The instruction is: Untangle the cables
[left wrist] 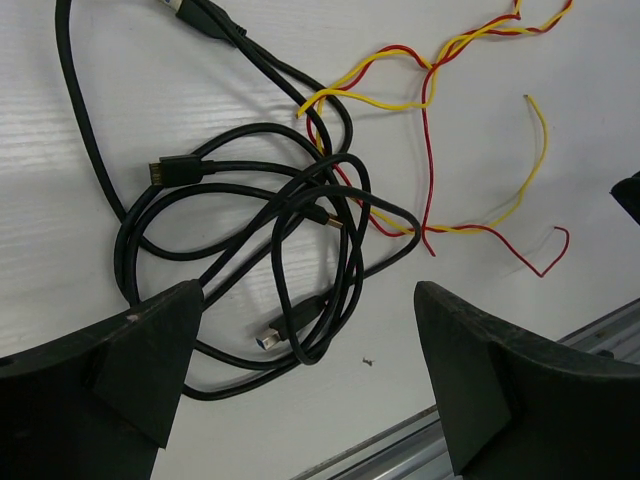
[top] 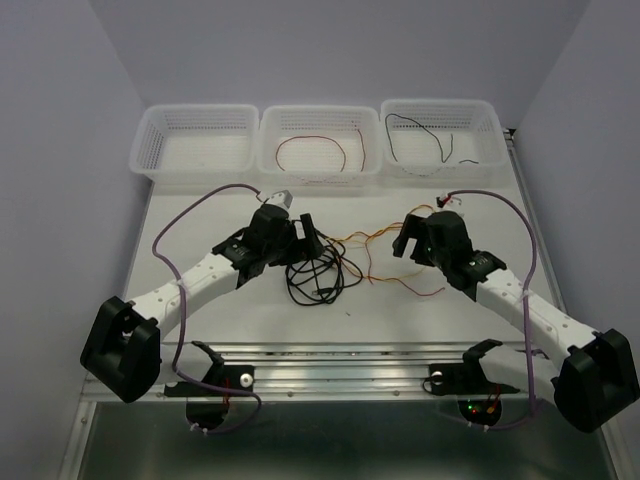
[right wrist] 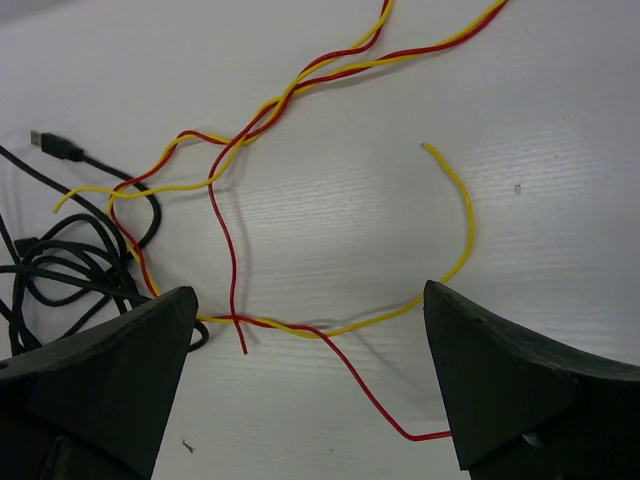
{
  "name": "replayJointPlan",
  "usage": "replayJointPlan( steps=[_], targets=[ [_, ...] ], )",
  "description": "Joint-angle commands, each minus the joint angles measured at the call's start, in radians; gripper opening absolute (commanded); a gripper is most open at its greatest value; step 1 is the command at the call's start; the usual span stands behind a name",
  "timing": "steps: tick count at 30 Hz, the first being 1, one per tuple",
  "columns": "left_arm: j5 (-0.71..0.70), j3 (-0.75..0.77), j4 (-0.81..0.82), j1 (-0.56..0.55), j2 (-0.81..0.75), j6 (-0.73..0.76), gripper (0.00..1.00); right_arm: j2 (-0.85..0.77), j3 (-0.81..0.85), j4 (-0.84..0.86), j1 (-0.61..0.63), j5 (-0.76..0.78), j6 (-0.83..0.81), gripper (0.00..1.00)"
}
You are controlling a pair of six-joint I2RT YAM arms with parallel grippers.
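Both wires run together at the twist of yellow and red wire (top: 381, 232), clear of the black loops. I should next lower my right gripper outward and turn it onto that twist.
The cables lie tangled on the white table between my two arms. A long black cable (top: 315, 278) is coiled in loops (left wrist: 250, 220), and two of its small plug ends (left wrist: 176, 170) rest on the table. A yellow wire (left wrist: 380, 100) and a red wire (left wrist: 428, 150) twist together and run under the black loops. My left gripper (left wrist: 305, 330) hovers open over the far side of the black coil (top: 303, 238). Over the crossing of the yellow wire (right wrist: 465, 210) and red wire (right wrist: 225, 230), my right gripper (right wrist: 310, 320) hangs open and holds nothing (top: 408, 240).
Three white baskets stand along the back: the left one (top: 150, 150) empty, the middle one (top: 270, 125) with a red wire, the right one (top: 490, 120) with a black wire. A metal rail (top: 340, 365) runs along the table's near edge.
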Motion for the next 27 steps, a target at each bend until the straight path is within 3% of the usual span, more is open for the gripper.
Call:
replayJointPlan(
  steps=[1,13,21,27],
  targets=[
    [0.001,0.002,0.058,-0.012,0.011,0.003,0.99,-0.002,0.015,-0.008,0.007,0.093,0.087,1.0],
    [0.006,-0.018,0.075,-0.013,0.009,0.004,0.99,0.415,0.269,-0.034,0.007,0.274,0.395,1.0],
    [-0.01,-0.024,0.07,-0.013,-0.028,0.012,0.99,0.719,0.477,-0.057,0.007,0.329,0.453,1.0],
    [-0.01,-0.022,0.064,-0.013,-0.049,0.013,0.99,0.831,0.549,-0.057,-0.002,0.373,0.443,0.84]
  ],
)
